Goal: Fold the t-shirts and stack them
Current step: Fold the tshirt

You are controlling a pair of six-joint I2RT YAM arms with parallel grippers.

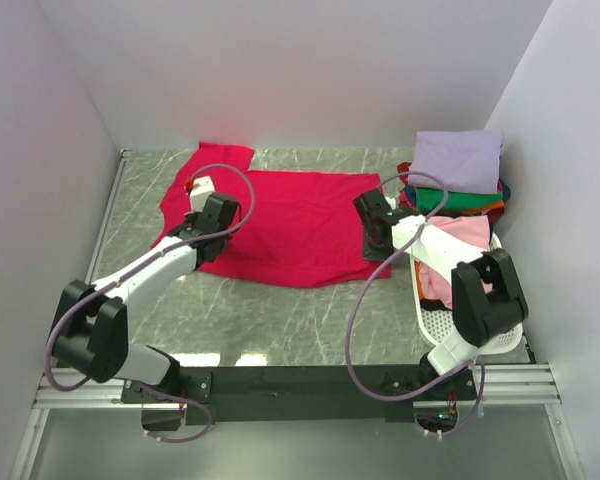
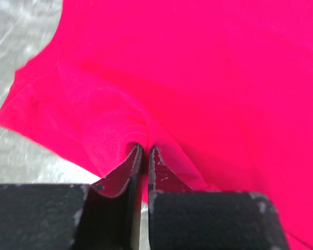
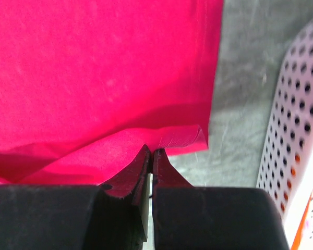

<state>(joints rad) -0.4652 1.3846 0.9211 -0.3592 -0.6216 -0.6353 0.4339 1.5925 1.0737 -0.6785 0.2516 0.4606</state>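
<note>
The left gripper carries the pinched near hem outward over the red t-shirt next and opens there, since the shirt's body lies spread flat beyond the hem.
The large crimson-red t-shirt [image 1: 300, 225] lies spread on the table, one sleeve toward the back left. My left gripper [image 1: 220, 225] is shut on a pinch of its cloth near the left sleeve; the left wrist view shows the red t-shirt [image 2: 208, 78] bunched at the closed fingertips [image 2: 131, 159]. My right gripper [image 1: 373, 235] is shut on the shirt's right hem; the right wrist view shows the hem [image 3: 146, 138] lifted and folded over between the fingertips [image 3: 142, 156]. A folded stack sits at the back right, a lavender t-shirt [image 1: 458, 160] on top of a green t-shirt [image 1: 452, 198].
A white perforated basket [image 1: 450, 320] stands at the right, holding a pink shirt [image 1: 460, 240]; its wall shows in the right wrist view [image 3: 297, 120]. White walls close in the left, back and right. Grey marbled table [image 1: 280, 310] lies in front of the red shirt.
</note>
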